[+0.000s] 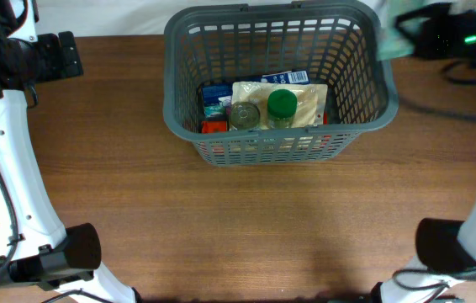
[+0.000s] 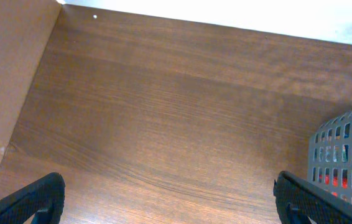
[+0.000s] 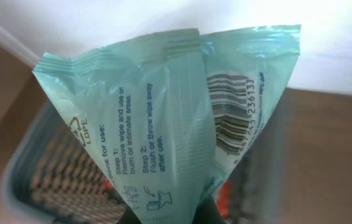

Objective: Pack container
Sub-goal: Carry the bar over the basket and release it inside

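My right gripper swings to the left in the overhead view and down into the basket next, as the beige pouch lies uncovered beside the green-lidded jar.
The dark grey slotted basket stands at the table's far middle. It holds a beige pouch, a green-lidded jar, a tin can and blue and red packs. My right gripper is shut on a pale green pack of wipes, held high near the basket's far right corner; in the overhead view the pack shows as a green blur. My left gripper is open and empty over bare table left of the basket.
The brown wooden table runs left of and in front of the basket. A cardboard wall stands at the left of the left wrist view. Black cables lie at the far right. Both arm bases sit at the near corners.
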Motion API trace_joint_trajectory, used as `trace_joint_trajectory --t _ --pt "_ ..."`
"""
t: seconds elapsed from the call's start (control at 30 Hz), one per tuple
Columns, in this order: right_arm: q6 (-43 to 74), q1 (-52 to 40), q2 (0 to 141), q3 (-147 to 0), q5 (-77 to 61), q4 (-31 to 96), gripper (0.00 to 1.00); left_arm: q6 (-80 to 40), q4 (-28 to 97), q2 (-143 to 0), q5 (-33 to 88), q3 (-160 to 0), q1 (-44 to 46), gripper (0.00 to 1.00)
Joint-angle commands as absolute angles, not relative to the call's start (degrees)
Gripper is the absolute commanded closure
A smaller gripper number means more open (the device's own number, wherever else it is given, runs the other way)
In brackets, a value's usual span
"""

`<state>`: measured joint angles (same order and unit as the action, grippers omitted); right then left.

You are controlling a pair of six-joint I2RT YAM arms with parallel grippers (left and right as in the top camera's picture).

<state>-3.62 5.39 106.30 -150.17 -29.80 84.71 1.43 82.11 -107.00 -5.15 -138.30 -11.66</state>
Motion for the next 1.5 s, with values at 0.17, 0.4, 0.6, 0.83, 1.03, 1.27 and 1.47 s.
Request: trace_joint_trajectory --t 0.17,0.4,0.6,0.83,1.03,1.27,1.47 --pt "-10.1 -10.7 111.4 -146.3 -12.9 84.4 0.96 0.6 82.1 -107.2 -4.8 -138.1 -11.8 0.01" --pt "-8.8 -13.3 117.9 -144.0 -3.6 81.6 0.96 0.6 82.1 -107.2 -4.8 -138.1 -11.8 0.01" --pt "-8.3 -11.5 122.8 -143.9 -4.4 77.5 0.96 0.6 82.1 -107.2 -4.8 -138.1 -11.8 0.01" --pt "-7.7 -11.6 129.8 -143.9 -7.5 77.6 0.96 0.6 82.1 -107.2 -4.8 -138.1 -11.8 0.01" --pt "-5.5 -11.6 132.5 -143.9 -8.8 79.5 0.46 0.6 82.1 -107.2 -4.8 -138.1 -11.8 0.01" --pt "-5.5 -11.5 128.9 -144.1 -8.9 80.2 0.3 0.6 82.1 -107.2 -4.8 -138.1 -11.8 0.01" --pt "-4.9 -11.5 118.0 -146.2 -8.8 80.2 0.23 0.6 82.1 -107.2 -4.8 -138.1 -11.8 0.01"
